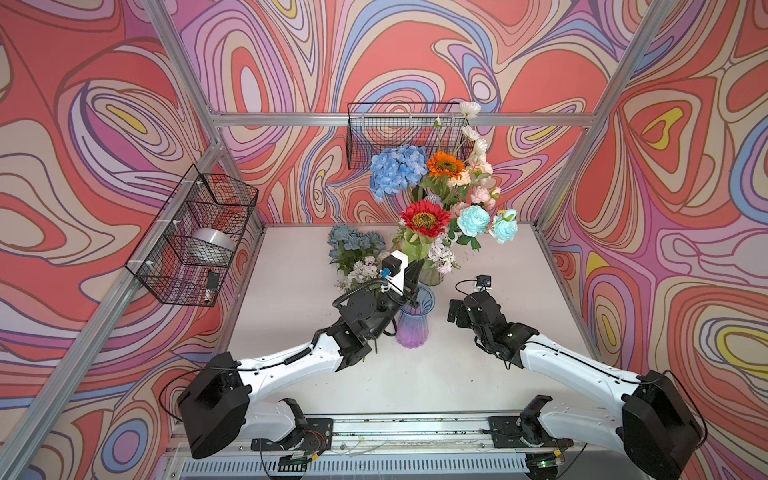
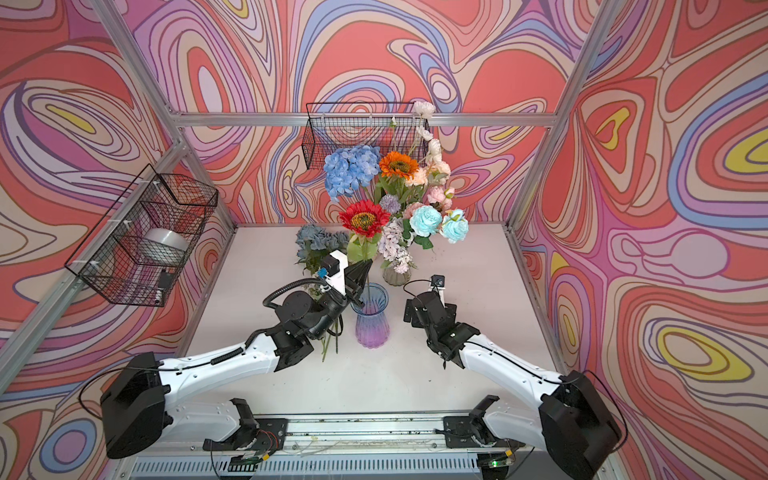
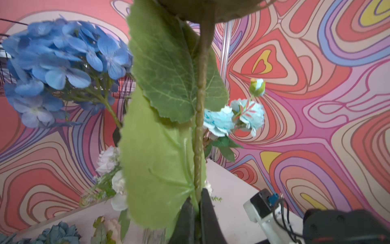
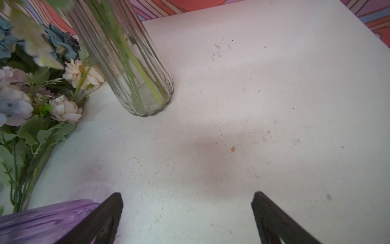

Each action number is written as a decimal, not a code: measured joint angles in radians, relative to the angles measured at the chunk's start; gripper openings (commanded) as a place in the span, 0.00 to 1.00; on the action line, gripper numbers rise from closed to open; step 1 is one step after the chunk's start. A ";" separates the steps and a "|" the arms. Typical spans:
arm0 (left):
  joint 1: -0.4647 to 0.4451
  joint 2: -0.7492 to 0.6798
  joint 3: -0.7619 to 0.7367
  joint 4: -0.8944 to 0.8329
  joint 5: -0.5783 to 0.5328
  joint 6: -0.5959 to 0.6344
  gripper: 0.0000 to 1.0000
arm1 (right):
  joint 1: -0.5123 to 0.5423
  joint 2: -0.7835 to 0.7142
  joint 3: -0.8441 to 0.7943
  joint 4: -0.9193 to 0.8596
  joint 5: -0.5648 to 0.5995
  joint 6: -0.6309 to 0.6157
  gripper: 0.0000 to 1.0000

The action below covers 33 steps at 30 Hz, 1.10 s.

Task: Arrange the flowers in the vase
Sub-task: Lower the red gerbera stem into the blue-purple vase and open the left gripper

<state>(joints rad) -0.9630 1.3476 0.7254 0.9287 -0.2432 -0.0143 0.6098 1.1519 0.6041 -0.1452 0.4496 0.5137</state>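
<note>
The red sunflower is high above the vase's rim. My left gripper needs to bring the sunflower's green stem down into the purple vase's opening (image 2: 372, 298) next, to let go of it.
In both top views my left gripper (image 1: 415, 270) (image 2: 360, 272) is shut on the green stem (image 3: 198, 147) of a red sunflower (image 1: 424, 218) (image 2: 364, 220). It holds the sunflower upright just above the rim of the blue-to-purple ribbed vase (image 1: 412, 322) (image 2: 372, 318). In the left wrist view the left gripper (image 3: 197, 202) pinches the stem below two big leaves (image 3: 168, 84). My right gripper (image 1: 457, 316) (image 2: 409, 313) (image 4: 187, 202) stands open and empty, low to the right of that vase (image 4: 42, 219). More flowers (image 1: 357, 253) (image 4: 42, 101) lie on the table at the left.
A clear ribbed vase (image 1: 432, 276) (image 4: 135, 63) behind the purple one holds a tall bunch with a blue hydrangea (image 1: 397, 170) (image 3: 59, 63), an orange sunflower (image 1: 445, 164) and aqua roses (image 1: 473, 220). Wire baskets hang on the left wall (image 1: 195, 237) and the back wall (image 1: 399, 133).
</note>
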 measured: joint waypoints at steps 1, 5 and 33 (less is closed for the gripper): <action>-0.026 0.019 -0.024 0.016 -0.026 0.025 0.00 | 0.000 -0.011 -0.003 0.002 -0.004 -0.002 0.98; -0.110 0.073 -0.074 0.036 -0.101 0.093 0.00 | 0.000 -0.046 -0.009 0.009 -0.029 -0.015 0.98; -0.038 -0.323 -0.040 -0.548 0.020 -0.115 0.79 | 0.000 -0.285 0.103 -0.092 -0.167 -0.187 0.97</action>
<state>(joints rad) -1.0008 1.0245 0.6853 0.3805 -0.2230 -0.1291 0.6098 0.8669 0.7071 -0.2371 0.2821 0.3267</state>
